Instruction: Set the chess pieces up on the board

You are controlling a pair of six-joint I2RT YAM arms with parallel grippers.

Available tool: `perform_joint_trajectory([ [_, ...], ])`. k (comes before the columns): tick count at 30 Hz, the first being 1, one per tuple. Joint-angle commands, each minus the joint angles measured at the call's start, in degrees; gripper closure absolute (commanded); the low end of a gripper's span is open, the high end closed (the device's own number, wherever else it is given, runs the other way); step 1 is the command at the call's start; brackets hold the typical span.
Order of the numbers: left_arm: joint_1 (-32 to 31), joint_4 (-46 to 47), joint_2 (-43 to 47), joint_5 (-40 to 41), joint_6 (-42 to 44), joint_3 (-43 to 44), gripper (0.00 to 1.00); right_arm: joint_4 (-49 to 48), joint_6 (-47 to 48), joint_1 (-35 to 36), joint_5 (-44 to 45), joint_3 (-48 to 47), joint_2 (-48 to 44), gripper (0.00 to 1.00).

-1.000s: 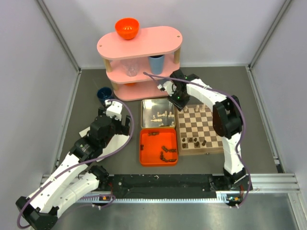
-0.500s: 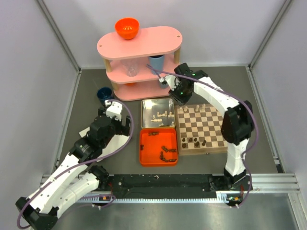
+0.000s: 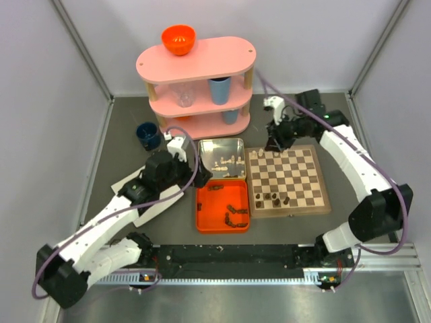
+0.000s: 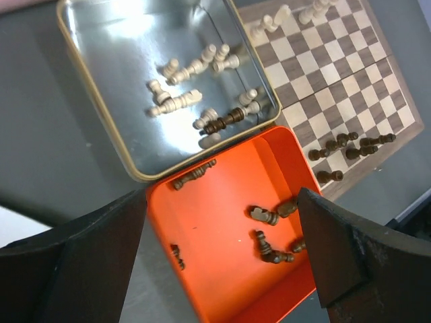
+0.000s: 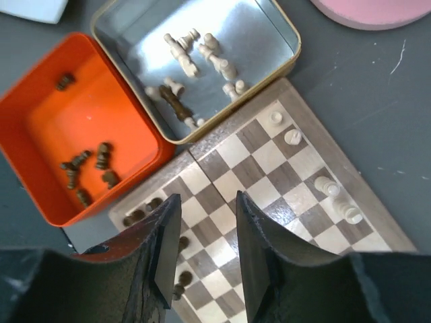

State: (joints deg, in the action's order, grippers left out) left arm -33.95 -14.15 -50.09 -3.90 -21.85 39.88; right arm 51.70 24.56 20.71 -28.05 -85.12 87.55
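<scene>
My left gripper moves outward and down next onto the cream piece lying mid-cluster (image 3: 225, 161) (image 4: 185, 73) in the silver tin, since the piece rests below and outward of it.
The board (image 3: 300, 176) lies right of centre, with a few cream pieces (image 3: 264, 154) on its far row and several dark pieces (image 3: 273, 199) on its near left squares. More cream pieces (image 4: 180, 101) and one dark piece (image 4: 225, 121) lie in the silver tin (image 3: 205, 149). Several dark pieces (image 4: 269, 217) lie in the orange tray (image 3: 210, 215). My left gripper (image 3: 196, 173) hovers above the tin and tray, wide open and empty (image 4: 222, 198). My right gripper (image 3: 275, 140) hangs over the board's far left corner, open with nothing between its fingers (image 5: 207, 198).
A pink three-tier shelf (image 3: 199, 67) stands at the back, with an orange bowl (image 3: 178, 39) on top and a blue cup (image 3: 219, 89) and a clear glass (image 3: 183, 97) on its middle tier. A dark blue cup (image 3: 147, 134) sits left of it. A white sheet (image 3: 153, 205) lies under the left arm.
My right gripper has moved right and back from the tin's edge to the board's far side. My left arm has swung right to hover over the tin and tray.
</scene>
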Motion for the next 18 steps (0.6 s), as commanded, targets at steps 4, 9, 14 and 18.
perform_joint_trajectory([
  [4,0.03,-2.88,-19.04,-4.9,-9.88,14.14,0.05,-14.51,-4.25,-11.11,-24.67,13.21,-11.08,0.58],
  [9,-1.73,-17.1,-31.63,5.48,-12.69,25.49,0.19,-18.03,-4.34,-14.29,-28.45,18.59,-13.28,0.57],
  [14,-2.52,-21.53,-42.8,7.42,-12.26,34.47,0.31,-18.3,-4.26,-15.35,-30.39,19.38,-11.17,0.57],
  [18,-2.52,-18.38,-45.63,2.18,-7.61,35.54,0.29,-18.3,-3.9,-15.26,-30.4,19.56,-10.29,0.57],
])
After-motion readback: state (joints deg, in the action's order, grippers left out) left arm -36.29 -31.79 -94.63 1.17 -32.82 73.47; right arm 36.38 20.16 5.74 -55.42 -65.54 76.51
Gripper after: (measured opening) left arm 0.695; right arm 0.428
